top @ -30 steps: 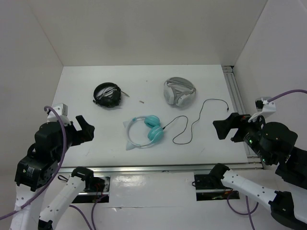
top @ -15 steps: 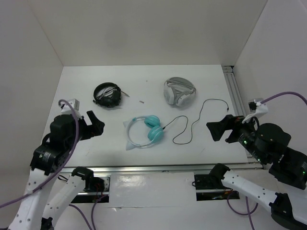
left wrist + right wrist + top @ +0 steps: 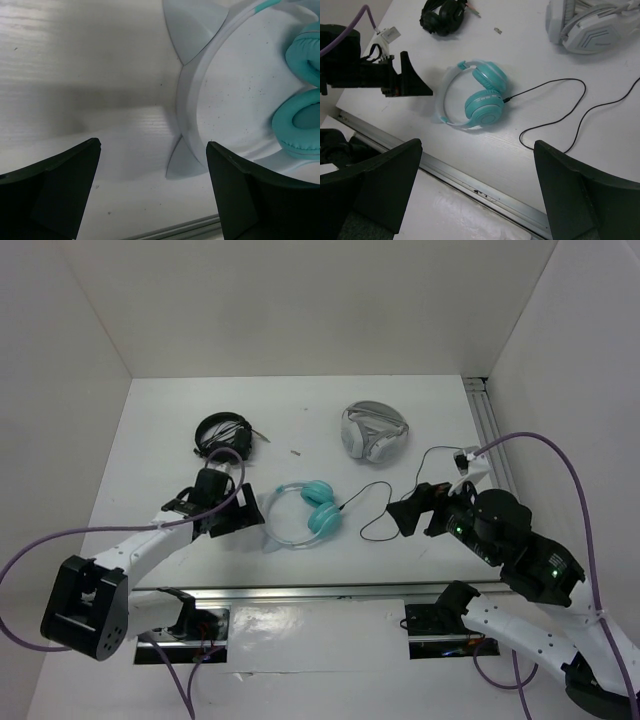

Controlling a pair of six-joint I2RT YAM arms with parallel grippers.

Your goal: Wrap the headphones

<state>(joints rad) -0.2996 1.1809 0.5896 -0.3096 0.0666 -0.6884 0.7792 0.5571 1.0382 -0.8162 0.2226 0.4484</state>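
Note:
I should next move my left gripper to the right in the top view and down onto the headband (image 3: 272, 522) between its pointed ears, because the headband is beyond the open fingers.
The headphones (image 3: 305, 512) lie flat near the table's front, with teal ear cups (image 3: 322, 508) and a pale headband (image 3: 272, 522) that has small pointed ears. Their thin black cable (image 3: 378, 485) snakes off to the right across the table. My left gripper (image 3: 243, 515) stands open, low and just left of the headband; in its wrist view the headband (image 3: 200, 90) lies ahead of the open gripper (image 3: 152, 145). My right gripper (image 3: 412, 508) hangs open above the cable's loop, right of the headphones (image 3: 480, 97). Neither gripper touches anything.
All-black headphones (image 3: 224, 437) lie at the back left and grey-and-white headphones (image 3: 374, 432) at the back right. A small plug-like bit (image 3: 296, 452) lies between them. A metal rail (image 3: 490, 430) runs along the right side, another (image 3: 330, 590) along the front edge.
Both arms have swung in from the sides toward the headphones. The left gripper dropped to the headband's left side; the right moved left over the cable. Both stayed open.

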